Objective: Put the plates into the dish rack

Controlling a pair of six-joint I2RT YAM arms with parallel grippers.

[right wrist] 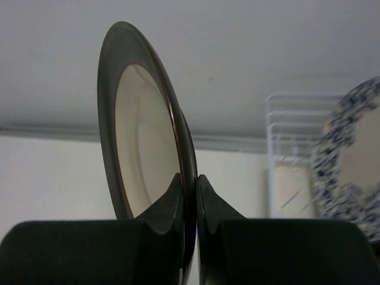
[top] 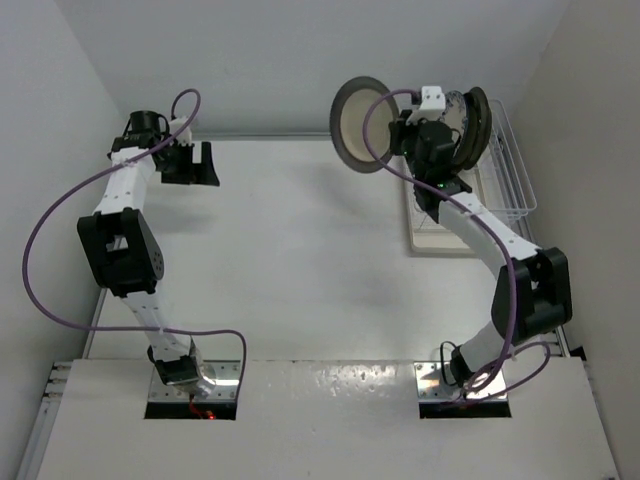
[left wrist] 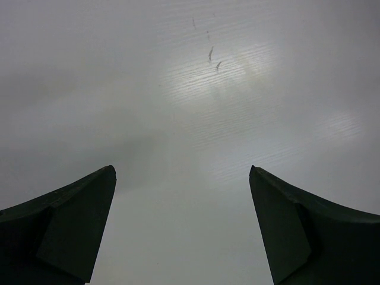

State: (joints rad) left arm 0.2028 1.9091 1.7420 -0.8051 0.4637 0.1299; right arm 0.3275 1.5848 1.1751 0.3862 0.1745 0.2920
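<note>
The rack is empty beside the blue floral plate, so next my right gripper will swing to the right in the top view and release the cream-centred plate there.
My right gripper is shut on the rim of a cream-centred plate with a dark rim, held upright in the air left of the dish rack. The right wrist view shows the same plate edge-on, pinched between the fingertips. Upright plates stand in the white wire rack, partly hidden by my right wrist. One of them is the blue floral plate, in front of the rack's wires. My left gripper is open and empty at the table's far left; the left wrist view shows only bare table.
The rack's white tray base sticks out toward the near side under my right arm. White walls enclose the table at the back and both sides. A purple cable loops over each arm.
</note>
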